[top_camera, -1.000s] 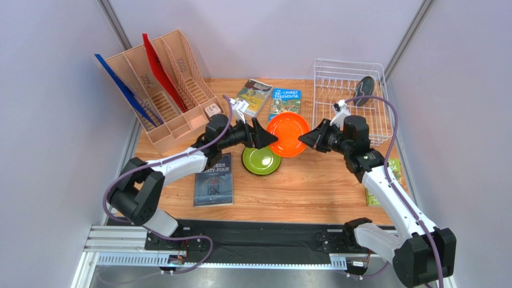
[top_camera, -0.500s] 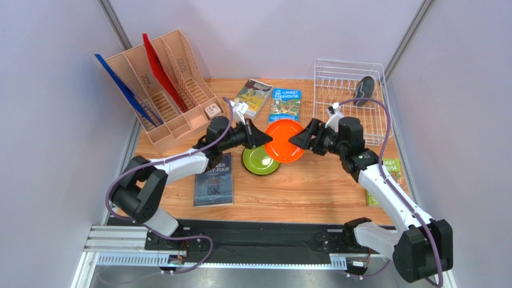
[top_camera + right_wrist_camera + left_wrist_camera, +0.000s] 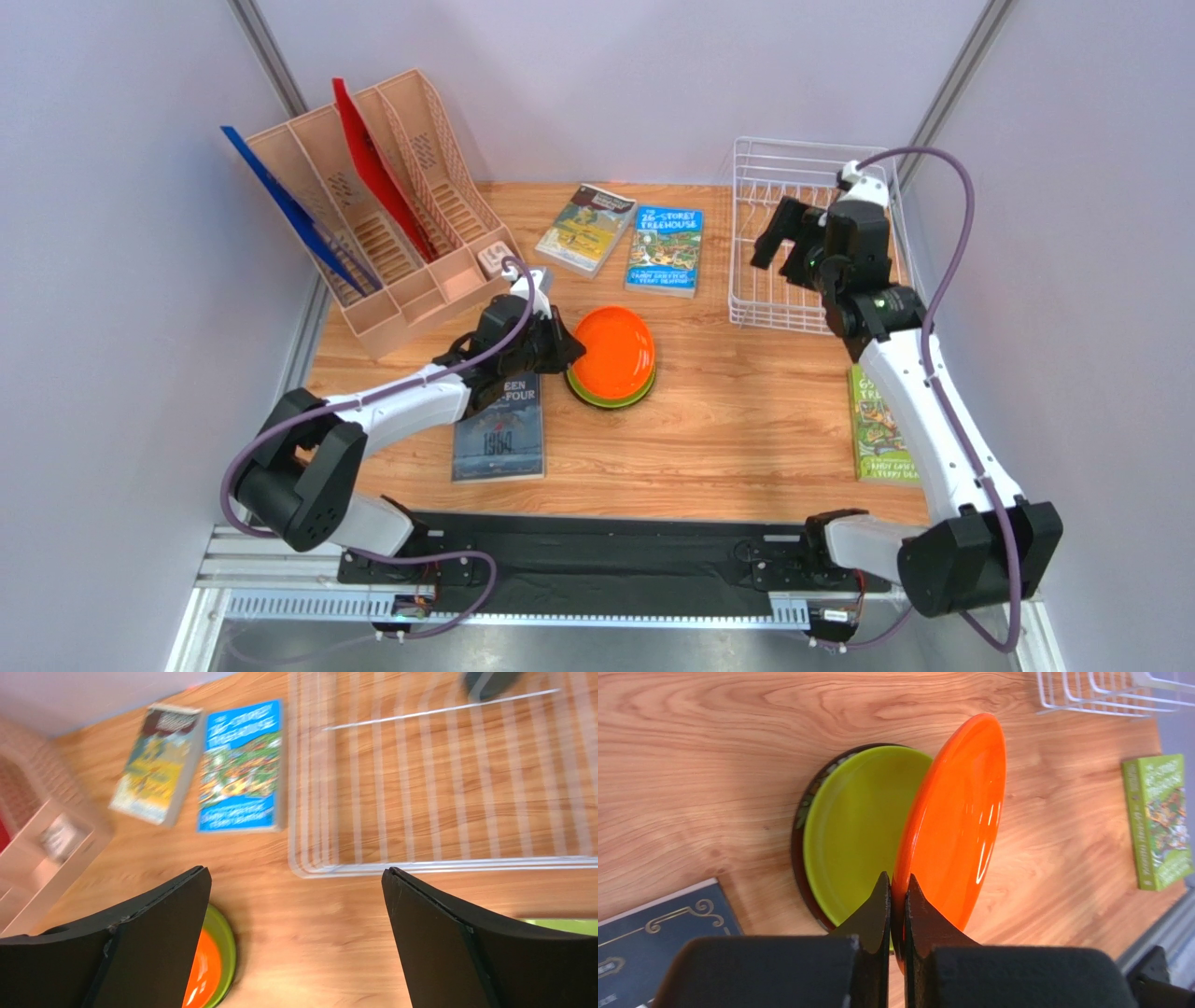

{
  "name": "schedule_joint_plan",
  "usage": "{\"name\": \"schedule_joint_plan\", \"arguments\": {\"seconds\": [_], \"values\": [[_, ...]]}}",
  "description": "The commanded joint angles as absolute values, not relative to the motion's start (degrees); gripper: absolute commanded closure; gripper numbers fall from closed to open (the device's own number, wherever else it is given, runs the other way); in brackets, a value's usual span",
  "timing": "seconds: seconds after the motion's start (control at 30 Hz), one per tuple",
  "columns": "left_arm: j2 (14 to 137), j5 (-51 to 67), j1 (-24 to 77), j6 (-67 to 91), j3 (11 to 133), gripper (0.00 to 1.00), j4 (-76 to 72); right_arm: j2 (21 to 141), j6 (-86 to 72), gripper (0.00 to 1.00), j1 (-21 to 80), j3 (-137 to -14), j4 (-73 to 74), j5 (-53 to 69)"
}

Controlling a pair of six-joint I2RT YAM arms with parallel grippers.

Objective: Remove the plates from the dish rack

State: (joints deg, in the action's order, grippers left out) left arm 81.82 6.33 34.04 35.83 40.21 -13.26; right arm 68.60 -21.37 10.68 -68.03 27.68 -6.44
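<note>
Next, my right gripper moves outward over the rack to its far-side dark plate, then turns and lowers onto the dark plate's near rim.
My left gripper (image 3: 894, 882) is shut on the near rim of the orange plate (image 3: 955, 826). It holds the plate tilted on edge over the lime green plate (image 3: 861, 826), which lies on a dark red plate (image 3: 798, 833) on the table. From above, the orange plate (image 3: 617, 350) covers most of that stack. My right gripper (image 3: 786, 238) hangs open and empty over the near-left part of the white dish rack (image 3: 769, 168). A dark plate (image 3: 491, 680) shows at the rack's far side in the right wrist view.
A peach file organizer (image 3: 379, 210) with red and blue folders stands back left. Two books (image 3: 589, 227) (image 3: 666, 249) lie left of the rack, a dark book (image 3: 501, 427) lies under my left arm, and a green book (image 3: 880, 420) lies at the right edge.
The right gripper opened, let go of the orange plate and drew back up over the rack. The left gripper shut on the plate and carried it down over the green plate.
</note>
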Motion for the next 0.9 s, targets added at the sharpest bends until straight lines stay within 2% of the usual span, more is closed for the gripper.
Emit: {"name": "schedule_joint_plan", "arguments": {"seconds": [0.0, 0.27, 0.3, 0.33, 0.37, 0.43, 0.47, 0.5, 0.63, 0.7, 0.73, 0.77, 0.87], "values": [[81.6, 0.9, 34.2, 34.2, 40.9, 1.00, -11.7, 73.7, -18.1, 0.00, 7.8, -74.1, 30.3, -18.7], [88.3, 2.0, 34.1, 34.4, 43.9, 1.00, -11.3, 84.0, -17.3, 0.00, 2.0, -80.9, 26.6, -24.6], [88.8, 1.8, 34.1, 35.3, 44.1, 0.97, -11.5, 85.2, -17.3, 0.00, 1.4, -82.7, 26.3, -24.9], [89.6, 1.8, 34.1, 35.6, 44.4, 0.90, -11.2, 87.9, -17.0, 0.00, 0.9, -83.6, 26.2, -25.1], [90.0, 1.8, 34.1, 35.7, 44.7, 0.77, -10.8, 89.3, -16.4, 0.00, 0.5, -84.5, 25.4, -27.0], [90.9, 1.9, 34.1, 35.6, 45.4, 0.73, -10.3, 92.4, -15.8, 0.00, -1.7, -86.4, 23.7, -26.1], [91.1, 2.0, 34.1, 35.7, 45.4, 0.61, -10.2, 95.4, -15.7, 0.00, -2.5, -87.4, 22.9, -25.9], [91.3, 2.1, 34.1, 35.7, 45.5, 0.56, -10.1, 97.5, -15.6, 0.00, -2.9, -88.5, 22.7, -26.1], [92.0, 1.9, 34.1, 35.3, 46.5, 0.50, -7.6, 106.6, -13.2, 0.00, -4.2, -95.8, 22.2, -26.2], [91.9, 2.2, 34.1, 35.2, 46.5, 0.38, -7.2, 112.1, -12.2, 0.00, -5.0, -100.7, 22.1, -25.8], [91.5, 1.8, 34.1, 35.1, 46.5, 0.30, -6.2, 114.1, -11.2, 0.01, -5.3, -102.5, 22.7, -25.7], [91.3, 0.7, 34.1, 35.4, 46.7, 0.01, -5.0, 115.6, -10.6, 0.03, -5.4, -105.9, 23.2, -26.6], [90.2, -3.0, 34.2, 33.7, 46.8, 0.00, -2.0, 120.3, -7.4, 0.08, -5.4, -109.0, 22.1, -30.4]]}}
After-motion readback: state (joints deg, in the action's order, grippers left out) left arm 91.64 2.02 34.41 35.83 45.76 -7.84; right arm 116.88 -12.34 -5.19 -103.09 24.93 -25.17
